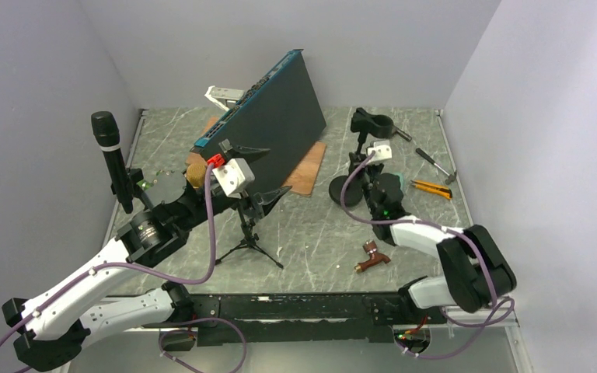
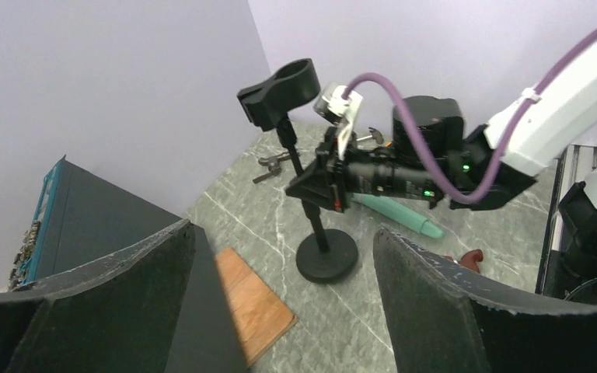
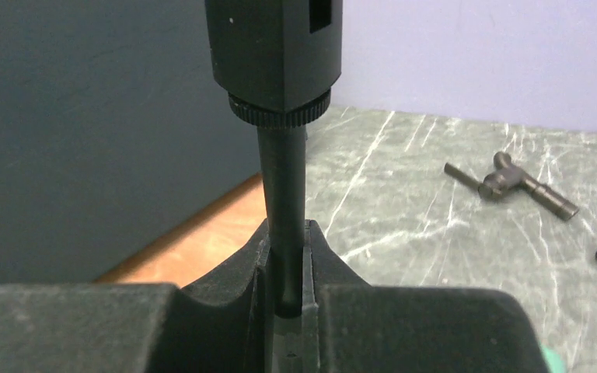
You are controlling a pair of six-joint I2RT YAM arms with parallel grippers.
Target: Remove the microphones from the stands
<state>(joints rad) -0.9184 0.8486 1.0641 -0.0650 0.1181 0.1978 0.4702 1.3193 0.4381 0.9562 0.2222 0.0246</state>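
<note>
The stand in my right gripper should next go outward and down onto the bare tabletop [image 1: 343, 165] beside the wooden plate, and I should release it there. Its clip is already empty.
The black microphone [image 1: 111, 155] stands upright by the left wall, apart from the stand, its lower end in plain view beside my left arm. The black stand [image 1: 347, 189] has a round base, and its clip [image 1: 373, 123] on top is empty; the same clip [image 2: 280, 92] shows in the left wrist view. My right gripper [image 1: 367, 175] is shut on the stand's thin pole [image 3: 283, 194], whose sides the fingers [image 3: 315, 249] press. My left gripper [image 1: 278, 169] hangs open over the middle of the table with nothing between its fingers [image 2: 466, 311], facing the stand base [image 2: 326, 256].
A large dark board [image 1: 268, 128] leans tilted at the back over a wooden plate [image 1: 307, 175]. A small tripod [image 1: 250, 241] stands under my left gripper. A brown tool [image 1: 373, 256], a yellow knife [image 1: 431, 188], a hammer [image 1: 434, 163] and a metal tap [image 3: 509, 183] lie around the stand.
</note>
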